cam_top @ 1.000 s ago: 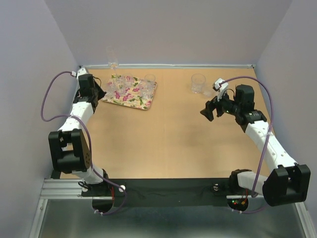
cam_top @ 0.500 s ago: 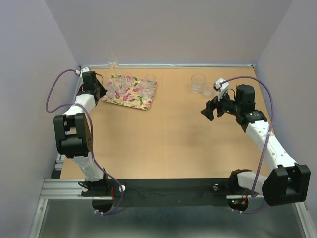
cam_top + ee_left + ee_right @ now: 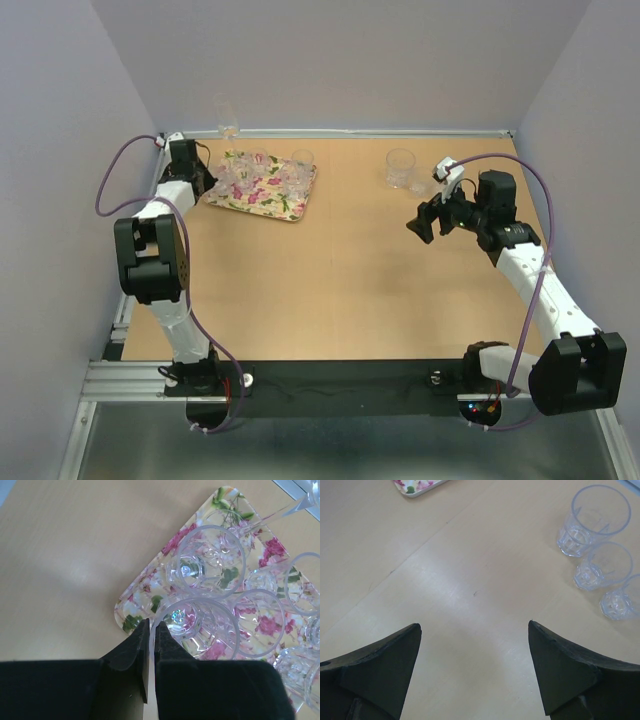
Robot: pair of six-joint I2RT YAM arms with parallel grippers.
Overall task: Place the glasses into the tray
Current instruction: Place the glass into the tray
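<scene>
Next, my left gripper moves down at the tray's corner, then opens off the glass's rim.
The flowered tray (image 3: 290, 208) lies at the back left of the table with several clear glasses standing in it. My left gripper (image 3: 203, 182) is at the tray's left corner, shut on the rim of one glass (image 3: 196, 626); in the left wrist view the fingertips (image 3: 152, 623) pinch its clear wall over the tray (image 3: 131, 620). Another glass (image 3: 212, 560) stands just beyond it. Three glasses stand on the bare table at the back right: a larger one (image 3: 594, 520) and two small ones (image 3: 602, 566) (image 3: 622, 600). My right gripper (image 3: 430, 220) hovers open just in front of them, holding nothing.
A tall stemmed glass (image 3: 228, 116) stands on the tray at its back left corner. The grey side walls close in the table left and right. A corner of the tray (image 3: 417, 486) shows at the top of the right wrist view.
The left arm's elbow has swung in and up toward the back, and its gripper has shifted slightly toward the back and right, still shut. The right arm has not moved.
</scene>
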